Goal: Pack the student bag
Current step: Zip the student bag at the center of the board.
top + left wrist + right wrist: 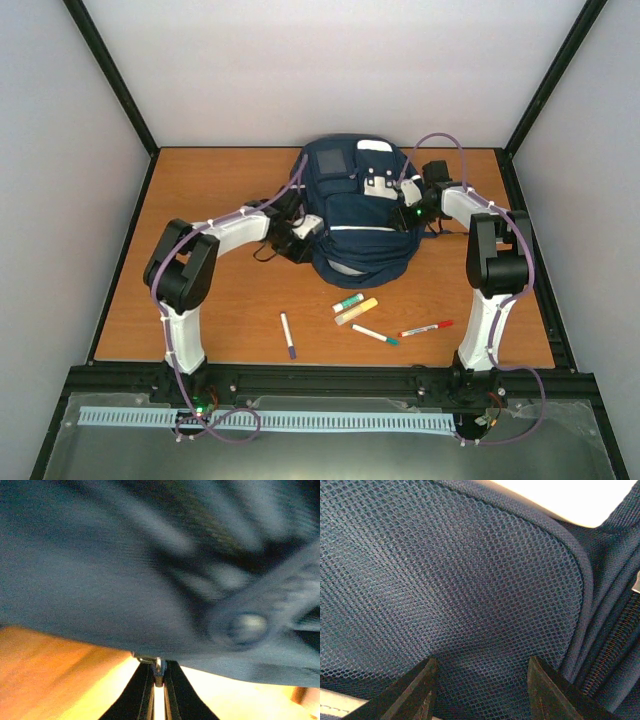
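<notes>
My left gripper needs to pull the zipper pull to the right in the top view along the bag's near edge (360, 279) next and then let go of it, because pale lining still shows there.
The student bag (358, 215), navy blue with white stripes and label patches, lies at the far middle of the wooden table. My left gripper (308, 228) is at the bag's left side. In the left wrist view it (159, 676) is shut on a small metal zipper pull (159, 667) at the lower edge of the blue fabric (125, 580). My right gripper (408, 203) is at the bag's right side. In the right wrist view it (481, 682) is open, its fingers (422, 685) close against the bag's blue mesh panel (460, 580).
Several pens lie on the table in front of the bag: a purple marker (288, 335), a green marker (348, 302), a yellow highlighter (357, 311), a teal pen (375, 335) and a red pen (426, 328). A zipper track (612, 650) runs beside the mesh.
</notes>
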### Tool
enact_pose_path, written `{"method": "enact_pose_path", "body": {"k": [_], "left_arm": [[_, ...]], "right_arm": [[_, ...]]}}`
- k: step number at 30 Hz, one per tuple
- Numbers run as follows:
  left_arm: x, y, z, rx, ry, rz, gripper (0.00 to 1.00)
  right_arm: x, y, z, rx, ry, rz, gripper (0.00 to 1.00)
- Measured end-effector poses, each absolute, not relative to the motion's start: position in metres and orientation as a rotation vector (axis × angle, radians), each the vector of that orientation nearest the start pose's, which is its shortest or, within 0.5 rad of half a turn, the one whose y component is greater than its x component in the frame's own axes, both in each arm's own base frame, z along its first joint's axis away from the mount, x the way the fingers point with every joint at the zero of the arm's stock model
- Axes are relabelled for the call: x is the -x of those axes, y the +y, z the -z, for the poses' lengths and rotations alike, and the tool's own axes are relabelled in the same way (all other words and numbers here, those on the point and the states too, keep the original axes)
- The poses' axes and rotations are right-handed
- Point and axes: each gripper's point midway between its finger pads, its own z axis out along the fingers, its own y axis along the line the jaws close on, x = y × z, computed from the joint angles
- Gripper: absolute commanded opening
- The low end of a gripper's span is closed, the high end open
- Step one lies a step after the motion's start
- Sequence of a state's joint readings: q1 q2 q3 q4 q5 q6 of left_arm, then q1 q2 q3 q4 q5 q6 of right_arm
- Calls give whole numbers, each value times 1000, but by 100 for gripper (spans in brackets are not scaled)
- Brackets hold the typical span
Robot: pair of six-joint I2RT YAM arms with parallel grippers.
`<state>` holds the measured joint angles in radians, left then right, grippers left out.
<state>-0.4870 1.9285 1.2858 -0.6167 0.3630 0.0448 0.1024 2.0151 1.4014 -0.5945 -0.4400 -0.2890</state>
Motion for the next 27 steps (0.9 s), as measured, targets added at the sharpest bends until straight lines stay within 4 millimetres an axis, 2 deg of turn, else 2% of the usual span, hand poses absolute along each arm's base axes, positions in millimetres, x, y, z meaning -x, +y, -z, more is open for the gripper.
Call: {"method": "enact_pose_path", "body": {"k": [5,16,22,27], "left_arm": [[-314,-274,-38,-937,2733,662,1],[-296,-290,-43,-992,2737,745,1],[-284,-306,-55,-1062,2728,763,1],[-263,-328,-67,-1169,2714,768,1]], "right_arm": [[-440,119,-45,630,2617,-556,51],[-440,119,-45,630,2617,-565,50],[-440,119,-45,629,2617,-567,50],[-440,120,-45,630,2619,-569,50]]}}
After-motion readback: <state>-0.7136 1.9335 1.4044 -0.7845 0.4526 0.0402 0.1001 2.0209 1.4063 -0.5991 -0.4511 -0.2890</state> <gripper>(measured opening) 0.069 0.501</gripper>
